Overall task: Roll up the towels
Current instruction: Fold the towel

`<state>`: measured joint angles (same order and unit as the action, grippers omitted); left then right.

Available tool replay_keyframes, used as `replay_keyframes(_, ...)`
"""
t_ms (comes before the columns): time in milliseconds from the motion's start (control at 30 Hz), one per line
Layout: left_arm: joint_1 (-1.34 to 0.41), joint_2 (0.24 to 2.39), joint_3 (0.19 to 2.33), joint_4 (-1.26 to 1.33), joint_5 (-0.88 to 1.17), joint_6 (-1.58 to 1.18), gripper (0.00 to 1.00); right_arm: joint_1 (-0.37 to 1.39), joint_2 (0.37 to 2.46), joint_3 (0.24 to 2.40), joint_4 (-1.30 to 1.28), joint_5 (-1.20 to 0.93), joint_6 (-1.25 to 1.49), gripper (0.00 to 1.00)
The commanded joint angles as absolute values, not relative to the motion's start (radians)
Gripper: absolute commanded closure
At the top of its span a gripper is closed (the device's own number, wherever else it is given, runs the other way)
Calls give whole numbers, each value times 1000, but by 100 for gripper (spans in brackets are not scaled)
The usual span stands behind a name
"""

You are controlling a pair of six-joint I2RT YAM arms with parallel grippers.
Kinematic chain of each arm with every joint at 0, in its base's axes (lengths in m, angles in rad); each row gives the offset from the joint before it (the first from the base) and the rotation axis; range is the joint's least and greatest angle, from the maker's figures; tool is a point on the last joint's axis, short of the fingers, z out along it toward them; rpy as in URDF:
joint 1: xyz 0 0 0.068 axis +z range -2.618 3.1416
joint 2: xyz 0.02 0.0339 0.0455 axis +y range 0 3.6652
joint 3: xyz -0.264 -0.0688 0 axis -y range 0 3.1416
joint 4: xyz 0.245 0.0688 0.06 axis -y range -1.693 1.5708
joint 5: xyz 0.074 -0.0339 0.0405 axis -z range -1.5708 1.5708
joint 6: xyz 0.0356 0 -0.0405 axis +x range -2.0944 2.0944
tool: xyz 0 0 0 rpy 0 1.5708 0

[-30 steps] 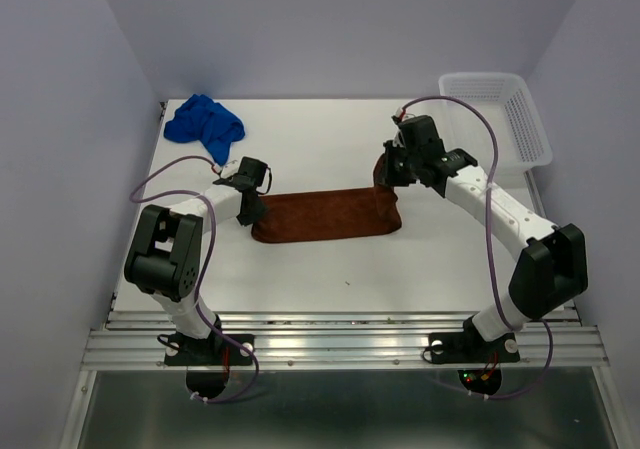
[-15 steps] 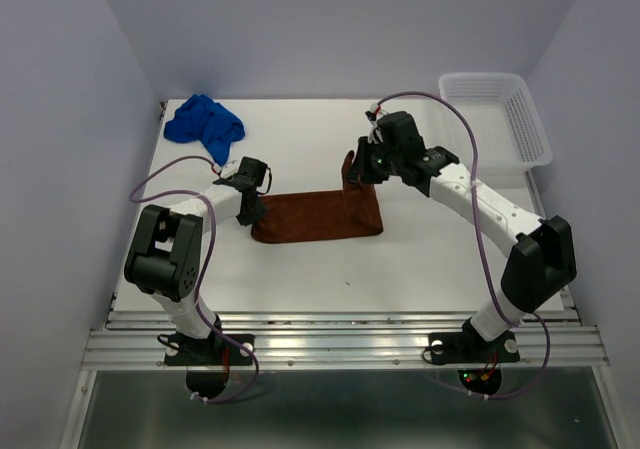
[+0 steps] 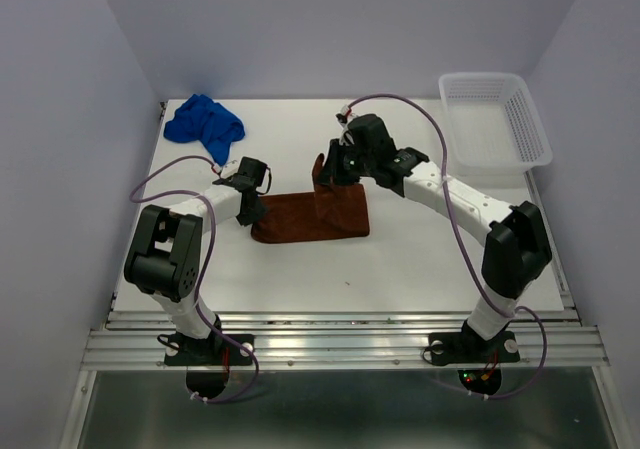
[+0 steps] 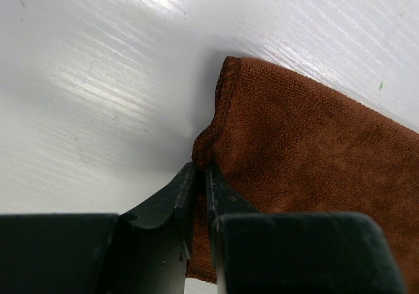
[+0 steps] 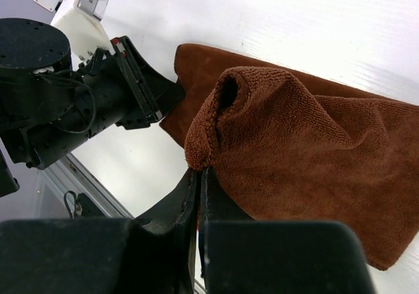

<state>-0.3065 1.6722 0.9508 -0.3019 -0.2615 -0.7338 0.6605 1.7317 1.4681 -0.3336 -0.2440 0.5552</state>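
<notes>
My right gripper next carries the lifted end of the towel to the held towel edge (image 3: pixel 257 231) (image 5: pixel 181 112), lowers and releases. That edge lies below and to the left in the top view.
The rust-brown towel (image 3: pixel 305 217) lies mid-table, its right end lifted and folded back to the left. My right gripper (image 3: pixel 325 174) is shut on that lifted end and holds it above the flat part; the pinched fold shows in the right wrist view (image 5: pixel 216 137). My left gripper (image 3: pixel 250 212) is shut on the towel's left edge at table level, as the left wrist view (image 4: pixel 203 169) shows, with the towel (image 4: pixel 308 150) spreading to the right. The blue towel (image 3: pixel 205 124) lies bunched at the far left corner.
A white mesh basket (image 3: pixel 495 119) stands at the far right edge of the table (image 3: pixel 400 269). The left arm's wrist (image 5: pixel 72 104) shows close by in the right wrist view.
My right gripper has carried the towel's right end leftward over the flat part, shortening the towel. The left gripper has stayed in place on the left edge.
</notes>
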Motion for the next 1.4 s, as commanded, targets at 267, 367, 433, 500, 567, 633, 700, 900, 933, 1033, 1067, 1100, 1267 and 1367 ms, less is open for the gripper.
replay_keyframes(267,-307,1648,914,-353,-262,-716,80,730,1819,1588,-245,-281,597,99)
replay_keyframes(367,-307,1644,911,-353,-262,-716,80,739,1836,1601,-238,-288,603,99)
replay_keyframes(433,-307,1643,911,-351,-262,-716,80,739,1842,1606,-227,-290,609,99)
replay_keyframes(500,-307,1641,908,-351,-262,-718,80,739,1856,1617,-227,-293,617,99)
replay_keyframes(567,-307,1641,907,-348,-259,-718,80,749,1865,1621,-213,-299,624,99)
replay_keyframes(633,-307,1638,907,-348,-258,-718,80,749,1882,1632,-207,-307,627,99)
replay_keyframes(700,-307,1637,907,-348,-256,-716,80,749,1893,1644,-203,-311,632,99)
replay_keyframes(900,-307,1632,905,-345,-255,-718,80,749,1936,1660,-193,-321,643,99)
replay_keyframes(933,-307,1631,905,-344,-253,-718,80,749,1947,1663,-190,-319,644,99)
replay_keyframes(1033,-307,1629,904,-341,-250,-718,80,749,1962,1666,-173,-331,652,99)
replay_keyframes(1067,-307,1629,904,-339,-250,-718,80,749,1971,1664,-166,-334,653,99)
replay_keyframes(1100,-307,1629,902,-337,-250,-718,80,749,1976,1666,-157,-339,661,99)
replay_keyframes(1267,-307,1635,896,-334,-245,-716,80,758,1996,1680,-135,-350,666,99)
replay_keyframes(1367,-307,1638,891,-327,-245,-718,80,758,1985,1695,-135,-344,660,99)
